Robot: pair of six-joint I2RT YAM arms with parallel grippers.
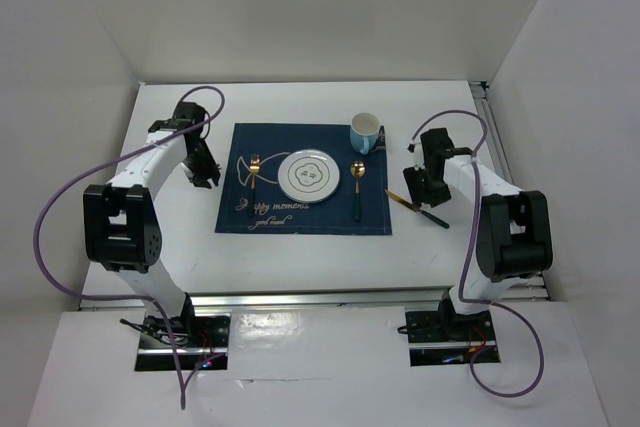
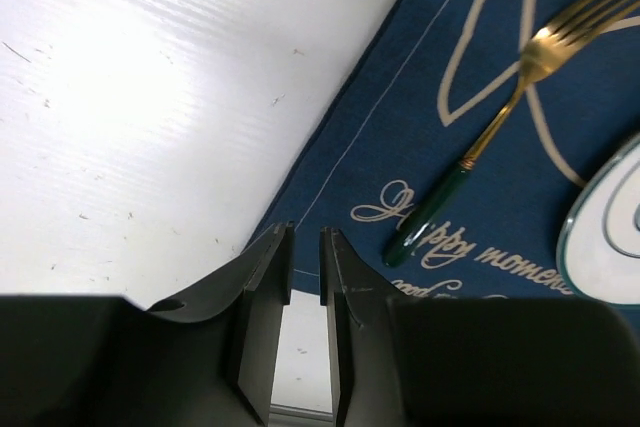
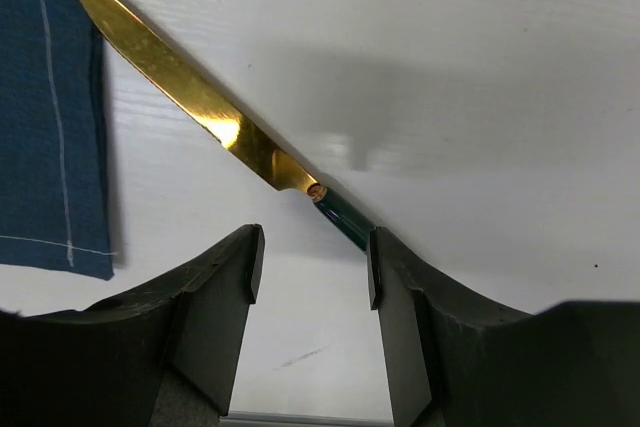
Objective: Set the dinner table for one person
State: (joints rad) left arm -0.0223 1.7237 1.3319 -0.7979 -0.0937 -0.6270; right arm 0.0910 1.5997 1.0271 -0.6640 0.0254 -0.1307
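Note:
The knife's green handle (image 1: 433,218) (image 3: 346,222) runs under one finger of my right gripper, so the gripper will next move down and away from the mat onto that handle.
The white dinner table (image 1: 300,259) carries a dark blue placemat (image 1: 330,215) with a white plate (image 1: 308,175) at its middle. A gold fork with a green handle (image 1: 254,179) lies left of the plate and a gold spoon (image 1: 358,187) lies right of it. A blue cup (image 1: 366,132) stands at the mat's far right corner. A gold knife with a green handle (image 1: 418,207) lies on the bare table just right of the mat. My right gripper (image 1: 420,185) is open over the knife (image 3: 200,97), whose handle runs under the right finger (image 3: 400,287). My left gripper (image 1: 205,173) is nearly shut and empty beside the mat's left edge.
The silver rail (image 1: 330,297) runs along the table's near edge and white walls close in the other sides. In the left wrist view the fork (image 2: 500,117), the mat (image 2: 420,97) and the plate's rim (image 2: 605,247) lie ahead of the left gripper (image 2: 305,247).

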